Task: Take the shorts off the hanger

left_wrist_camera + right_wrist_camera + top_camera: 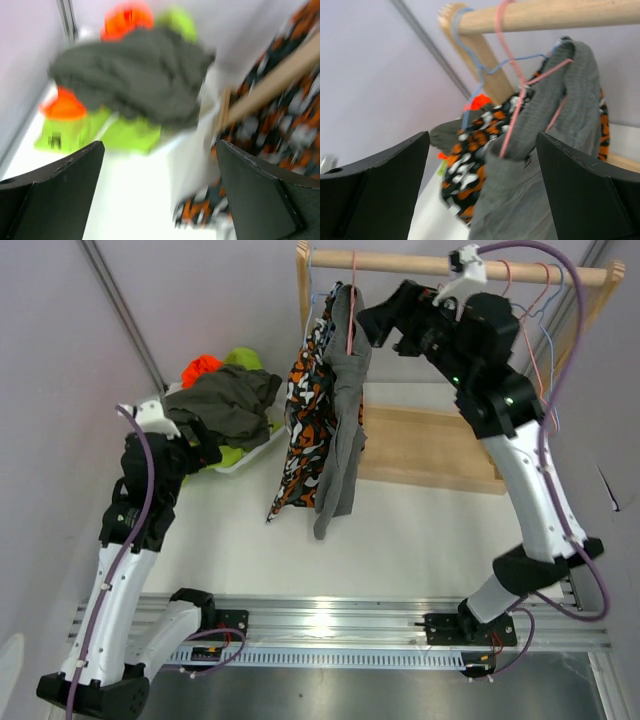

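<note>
Next, my right gripper moves its fingers left in the top view, across onto the upper part of the pink hanger's near arm (351, 328) (517, 111), which is bare of cloth.
Two shorts hang on the wooden rod (440, 264): camouflage shorts (305, 420) on a blue hanger (470, 65) and grey shorts (342, 410) on a pink hanger (520, 90). My right gripper (372, 320) is open and empty, just right of the grey shorts' top; in the right wrist view its jaws (482, 137) frame the grey shorts (555, 150) and the camouflage shorts (475, 160). Dark grey shorts (225, 400), orange shorts (200, 367) and lime green shorts (240, 358) lie piled at the left. My left gripper (203, 450) is open and empty beside the pile (135, 75).
The pile sits in a white tray (250, 455) against the left wall. The rack's wooden base (430, 445) lies behind the hanging shorts. Empty pink and blue hangers (530, 300) hang at the rod's right end. The left wrist view is blurred.
</note>
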Motion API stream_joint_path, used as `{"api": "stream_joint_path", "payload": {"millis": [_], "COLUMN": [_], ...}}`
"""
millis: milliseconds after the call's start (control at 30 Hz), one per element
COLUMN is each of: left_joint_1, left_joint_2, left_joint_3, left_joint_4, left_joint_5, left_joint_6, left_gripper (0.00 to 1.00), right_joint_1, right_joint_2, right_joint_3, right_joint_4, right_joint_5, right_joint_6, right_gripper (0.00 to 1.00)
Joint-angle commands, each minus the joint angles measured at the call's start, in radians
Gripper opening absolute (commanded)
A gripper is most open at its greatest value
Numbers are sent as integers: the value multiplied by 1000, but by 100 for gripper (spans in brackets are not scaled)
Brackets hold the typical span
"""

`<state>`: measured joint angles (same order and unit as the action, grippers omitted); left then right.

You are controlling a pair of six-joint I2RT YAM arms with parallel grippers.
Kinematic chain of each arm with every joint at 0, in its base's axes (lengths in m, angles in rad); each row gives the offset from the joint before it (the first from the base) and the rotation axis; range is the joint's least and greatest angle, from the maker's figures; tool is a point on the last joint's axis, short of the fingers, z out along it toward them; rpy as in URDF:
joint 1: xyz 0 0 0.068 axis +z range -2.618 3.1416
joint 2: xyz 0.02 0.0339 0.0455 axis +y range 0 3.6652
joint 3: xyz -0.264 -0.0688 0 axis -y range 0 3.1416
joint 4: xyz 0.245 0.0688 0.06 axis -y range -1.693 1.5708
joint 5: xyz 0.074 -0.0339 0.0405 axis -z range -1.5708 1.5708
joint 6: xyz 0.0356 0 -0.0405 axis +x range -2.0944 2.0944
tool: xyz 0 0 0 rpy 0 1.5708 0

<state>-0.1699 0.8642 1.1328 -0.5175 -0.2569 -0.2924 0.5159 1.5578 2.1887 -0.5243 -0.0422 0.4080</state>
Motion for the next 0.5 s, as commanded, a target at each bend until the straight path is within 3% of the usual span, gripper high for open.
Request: {"api": "stream_joint_path", "payload": {"millis": [0, 133, 333, 433, 467], "left_joint_1": [-5, -5, -6, -6, -6], "left_joint_2": [-40, -123, -231, -237, -235], "left_joint_3": [-123, -229, -286, -289, -291], "left_joint_4": [-107, -139, -118, -118, -116], "left_joint_5": [99, 119, 123, 130, 134], "left_joint_6": [-22, -40, -41, -44, -44], "left_gripper": [99, 99, 99, 99, 99], "right_joint_1": [3, 4, 21, 30, 33], "right_joint_2": [102, 267, 350, 364, 367], "right_joint_3": [120, 236, 249, 246, 244], "right_joint_4": [1, -11, 67, 79, 84], "right_joint_5": [100, 131, 166, 195, 202], "right_joint_6": [-12, 5, 20, 28, 29], "right_gripper": [92, 88, 80, 64, 54]}}
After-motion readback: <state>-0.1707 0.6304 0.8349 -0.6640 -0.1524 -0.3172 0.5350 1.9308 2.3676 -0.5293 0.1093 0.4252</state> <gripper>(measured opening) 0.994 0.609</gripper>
